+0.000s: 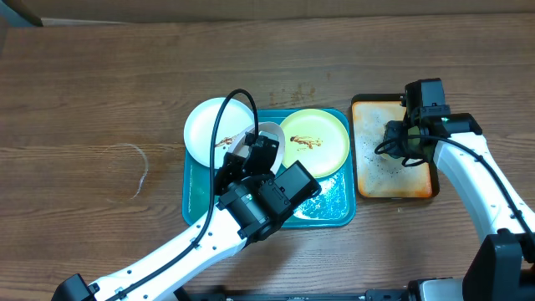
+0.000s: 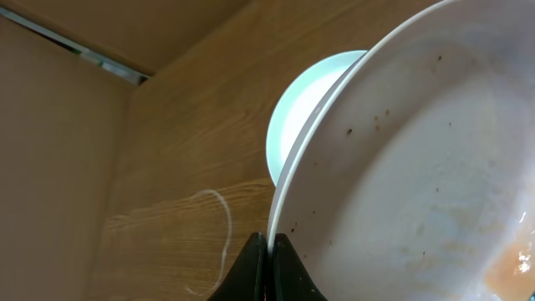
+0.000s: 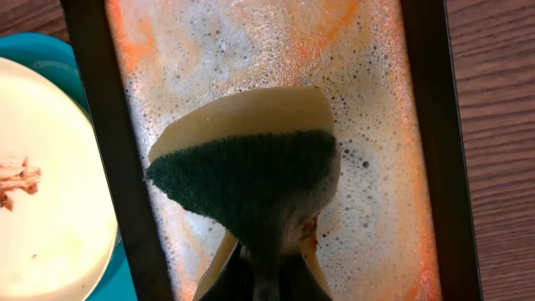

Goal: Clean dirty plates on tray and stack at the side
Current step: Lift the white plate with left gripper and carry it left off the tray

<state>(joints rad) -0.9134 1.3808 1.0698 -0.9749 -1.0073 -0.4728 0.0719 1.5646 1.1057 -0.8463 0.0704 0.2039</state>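
Next, my left gripper needs to swing over to the left in the overhead view, lower the plate down onto the tabletop [image 1: 134, 164] [image 2: 197, 238] over the curved whitish mark and release it.
My left gripper [image 2: 270, 241] is shut on the rim of a white plate [image 2: 418, 167] and holds it tilted over the teal tray [image 1: 196, 196]; faint brown smears and specks show on the plate. In the overhead view this plate [image 1: 269, 132] is mostly hidden by the left arm. A second white plate [image 1: 209, 125] lies at the tray's far left corner and shows behind in the left wrist view [image 2: 305, 109]. The pale yellow-green plate [image 1: 314, 142] with brown sauce lies in the tray's far right and also shows in the right wrist view [image 3: 42, 201]. My right gripper [image 3: 267, 259] is shut on a green-and-yellow sponge [image 3: 251, 167].
The smaller orange dark-rimmed tray [image 1: 393, 180] holds foamy soapy water and stands right of the teal tray. Soapy water pools in the teal tray's near right corner [image 1: 330, 201]. A thin curved whitish mark lies on the wooden table to the left.
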